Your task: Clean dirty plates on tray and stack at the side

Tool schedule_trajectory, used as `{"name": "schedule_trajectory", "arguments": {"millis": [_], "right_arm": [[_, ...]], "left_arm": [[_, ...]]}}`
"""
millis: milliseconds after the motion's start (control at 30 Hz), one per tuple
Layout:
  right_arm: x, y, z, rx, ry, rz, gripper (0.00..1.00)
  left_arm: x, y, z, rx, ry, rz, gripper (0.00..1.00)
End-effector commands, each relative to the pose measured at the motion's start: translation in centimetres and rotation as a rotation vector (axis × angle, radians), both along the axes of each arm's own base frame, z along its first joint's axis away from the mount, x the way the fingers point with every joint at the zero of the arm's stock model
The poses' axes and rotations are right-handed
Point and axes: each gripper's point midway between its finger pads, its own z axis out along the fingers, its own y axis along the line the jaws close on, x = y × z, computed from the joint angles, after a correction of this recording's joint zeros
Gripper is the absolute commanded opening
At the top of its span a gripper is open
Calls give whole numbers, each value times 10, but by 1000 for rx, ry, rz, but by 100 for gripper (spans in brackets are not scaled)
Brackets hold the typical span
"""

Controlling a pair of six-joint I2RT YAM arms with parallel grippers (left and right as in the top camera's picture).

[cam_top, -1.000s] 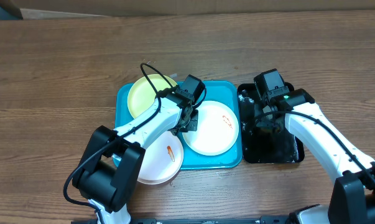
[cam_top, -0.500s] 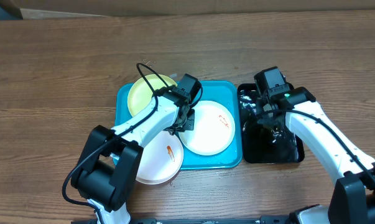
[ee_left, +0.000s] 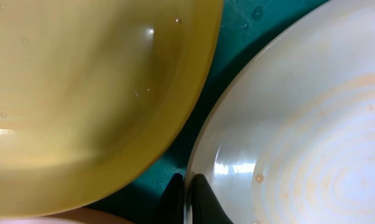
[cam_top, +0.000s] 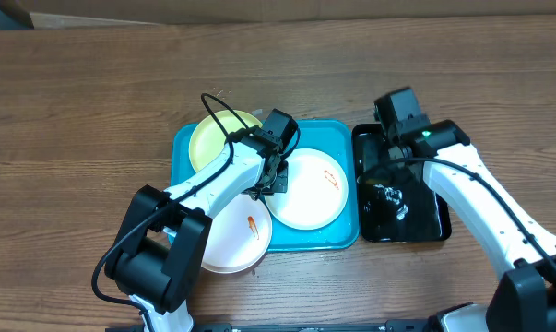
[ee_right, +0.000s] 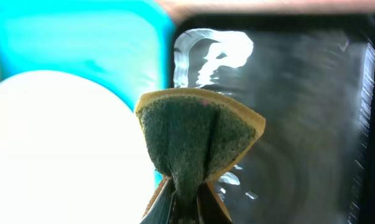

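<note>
My right gripper needs to sweep over the smeared white plate, return, and lower to release the sponge [ee_right: 199, 134] in the black tray, since the water lies below it.
Three plates lie on the turquoise tray [cam_top: 337, 138]: a pale yellow-green plate [cam_top: 215, 140] at the back left, a white plate [cam_top: 310, 192] at the right with a red smear, and another smeared white plate [cam_top: 233, 242] hanging over the front left rim. My left gripper [cam_top: 274, 183] is shut on the left rim of the right white plate [ee_left: 299, 124], beside the yellow-green plate [ee_left: 81, 93]. Over the black tray [cam_top: 442, 226], my right gripper [ee_right: 186, 200] is shut on a folded green-and-yellow sponge [ee_right: 199, 134].
The glossy black tray [ee_right: 299, 112] to the right of the turquoise tray [ee_right: 81, 43] holds rippling water. Brown wooden table [cam_top: 75, 111] surrounds both trays. A cardboard edge runs along the back of the table.
My left gripper pulled the right white plate slightly leftward. My right gripper rose from the black tray's water with the sponge and shifted towards the back.
</note>
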Motion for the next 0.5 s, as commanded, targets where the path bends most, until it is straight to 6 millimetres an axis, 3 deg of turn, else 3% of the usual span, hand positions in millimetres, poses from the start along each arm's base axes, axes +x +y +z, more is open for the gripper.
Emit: {"name": "schedule_trajectory", "arguments": {"millis": [0, 100, 267, 467], "right_arm": [[7, 46, 35, 131, -75, 112, 4], [4, 60, 30, 98, -86, 154, 4], [5, 57, 6, -109, -97, 173, 4], [0, 64, -31, -183, -21, 209, 4]], "left_arm": [[0, 12, -6, 36, 7, 42, 4], [0, 12, -6, 36, 7, 42, 4], [0, 12, -6, 38, 10, 42, 4], [-1, 10, -7, 26, 15, 41, 4]]}}
